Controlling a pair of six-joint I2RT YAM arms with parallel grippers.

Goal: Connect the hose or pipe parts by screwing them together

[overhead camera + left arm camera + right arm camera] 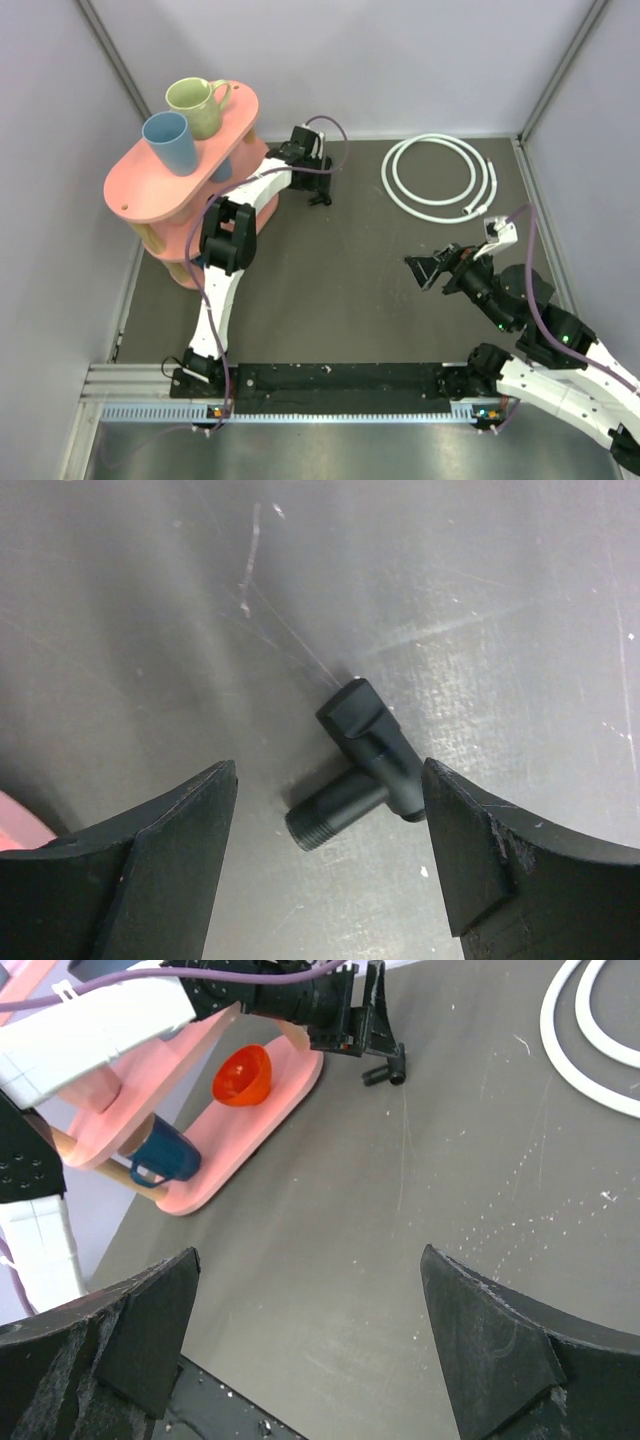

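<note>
Next, my right gripper moves a little to the left in the top view, open fingers around the body of the black T-shaped connector, which my left gripper will first pick up and hold out there.
The black T-shaped connector lies on the grey table, its threaded stub pointing lower left. My left gripper is open and low over it, one finger on each side, the right fingertip close beside the connector's body. From above, the left gripper and the connector sit just right of the pink shelf. The white hose lies coiled at the back right, untouched. My right gripper hovers open and empty over bare table, with the connector and the hose far ahead of it.
A pink three-level shelf stands at the left with a green mug and a blue cup on top. Its lower level holds a red bowl and a dark blue mug. Grey walls enclose the table.
</note>
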